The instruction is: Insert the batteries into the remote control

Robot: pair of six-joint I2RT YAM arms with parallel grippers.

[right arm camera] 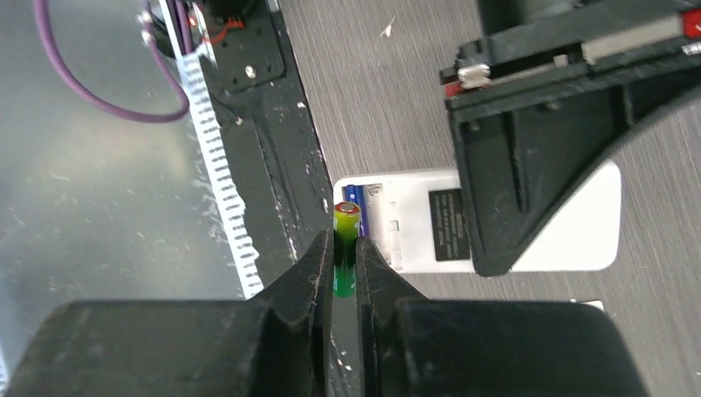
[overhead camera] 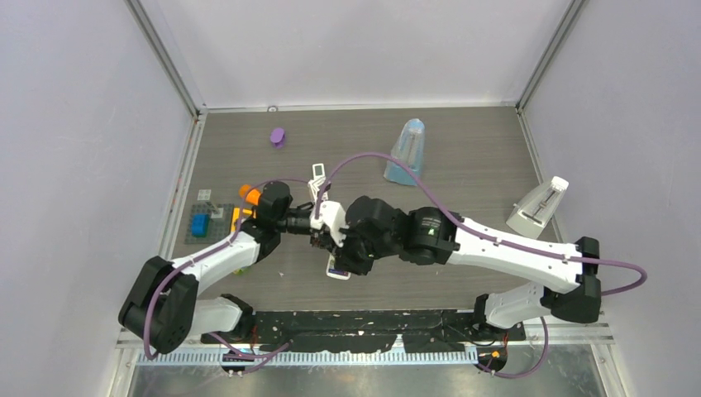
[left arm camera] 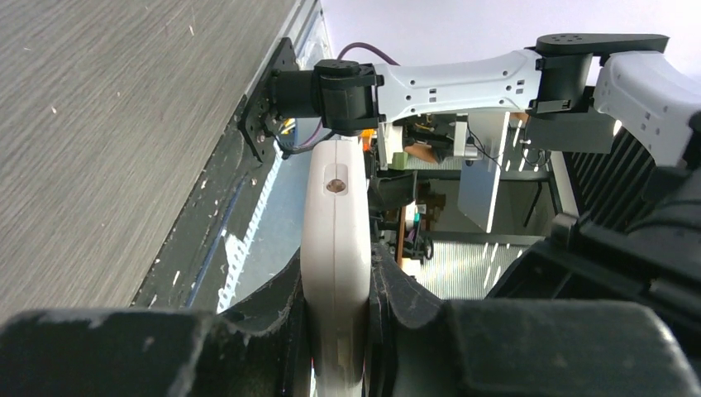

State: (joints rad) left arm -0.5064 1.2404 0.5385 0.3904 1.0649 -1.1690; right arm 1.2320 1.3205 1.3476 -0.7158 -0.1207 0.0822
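I need to lower my right gripper to the empty slot (right arm camera: 378,218) beside the blue-purple battery, to its right in the wrist view, and release its battery, since the slot is below.
In the right wrist view the white remote control (right arm camera: 413,225) shows its back, with the battery compartment open. One blue-purple battery (right arm camera: 354,195) lies in the compartment. My left gripper (left arm camera: 337,273) is shut on the remote's sides, and in the left wrist view the remote (left arm camera: 335,223) is seen edge-on. My right gripper (right arm camera: 345,242) is shut on a green battery (right arm camera: 345,225) with a red tip, just at the compartment's end. In the top view both grippers meet at the table's middle over the remote (overhead camera: 337,270).
A second small white remote (overhead camera: 318,171) lies behind the grippers. A purple piece (overhead camera: 278,136) sits at the back left, a blue see-through wedge (overhead camera: 406,153) at the back, a white wedge (overhead camera: 538,207) at the right. An orange part (overhead camera: 248,192) and a blue block (overhead camera: 200,223) are at the left.
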